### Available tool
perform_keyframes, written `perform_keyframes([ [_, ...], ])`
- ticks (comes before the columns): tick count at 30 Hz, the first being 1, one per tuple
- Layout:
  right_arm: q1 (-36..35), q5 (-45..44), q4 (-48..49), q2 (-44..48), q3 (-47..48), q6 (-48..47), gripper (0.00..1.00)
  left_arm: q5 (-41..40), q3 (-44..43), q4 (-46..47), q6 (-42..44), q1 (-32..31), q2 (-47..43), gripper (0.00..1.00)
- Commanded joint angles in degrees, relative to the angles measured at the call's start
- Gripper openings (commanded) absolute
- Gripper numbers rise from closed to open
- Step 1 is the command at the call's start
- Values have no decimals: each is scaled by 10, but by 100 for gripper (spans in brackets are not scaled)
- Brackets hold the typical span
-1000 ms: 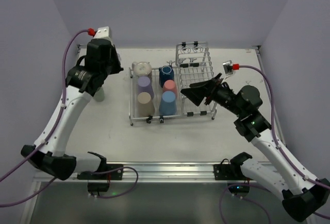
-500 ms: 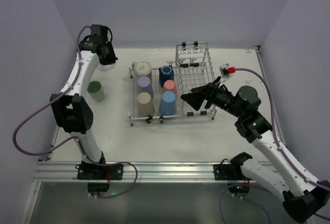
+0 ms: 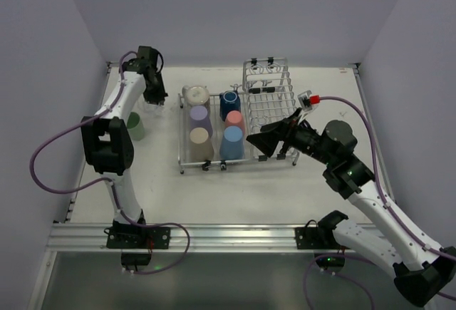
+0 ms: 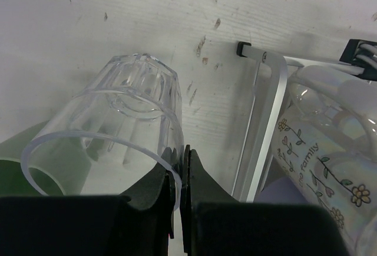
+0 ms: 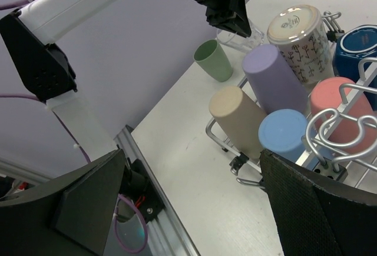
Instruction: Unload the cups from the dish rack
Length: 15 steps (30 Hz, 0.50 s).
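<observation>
My left gripper holds the clear cup and will next lower it onto the empty table between the pale green cup (image 3: pixel 133 125) and the rack's silver rim, then open.
My left gripper (image 3: pixel 150 95) is shut on the rim of a clear cup (image 4: pixel 121 112), held tilted just over the table left of the dish rack (image 3: pixel 269 85); the pinch shows in the left wrist view (image 4: pixel 178 170). A pale green cup (image 3: pixel 133 125) stands on the table beside it. In the rack's low half lie a speckled cream cup (image 3: pixel 196 96), a lavender cup (image 3: pixel 200 117), a tan cup (image 3: pixel 200 140), a dark blue cup (image 3: pixel 229 101), a pink cup (image 3: pixel 234 120) and a light blue cup (image 3: pixel 232 141). My right gripper (image 3: pixel 267 137) is open and empty above the rack's front right.
The rack's taller wire basket (image 5: pixel 344 120) stands on the right side, right under my right gripper. The rack's silver rim (image 4: pixel 265 109) runs close beside the clear cup. The metal rail (image 3: pixel 228 237) with the arm bases edges the near side.
My left gripper has come down from high above the table to beside the rack with the clear cup. My right gripper has drifted slightly left.
</observation>
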<state>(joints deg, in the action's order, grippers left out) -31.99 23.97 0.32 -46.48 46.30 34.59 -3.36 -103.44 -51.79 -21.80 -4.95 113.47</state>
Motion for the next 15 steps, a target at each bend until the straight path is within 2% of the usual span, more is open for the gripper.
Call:
perform_keyframes([
  [1,-7,-17,-1,2,24,-10,99,37,10,-13,38,-5,3,0],
  [15,-33,-39,-1,-2,26,-19,99,5,5,-21,49,-23,54,1],
])
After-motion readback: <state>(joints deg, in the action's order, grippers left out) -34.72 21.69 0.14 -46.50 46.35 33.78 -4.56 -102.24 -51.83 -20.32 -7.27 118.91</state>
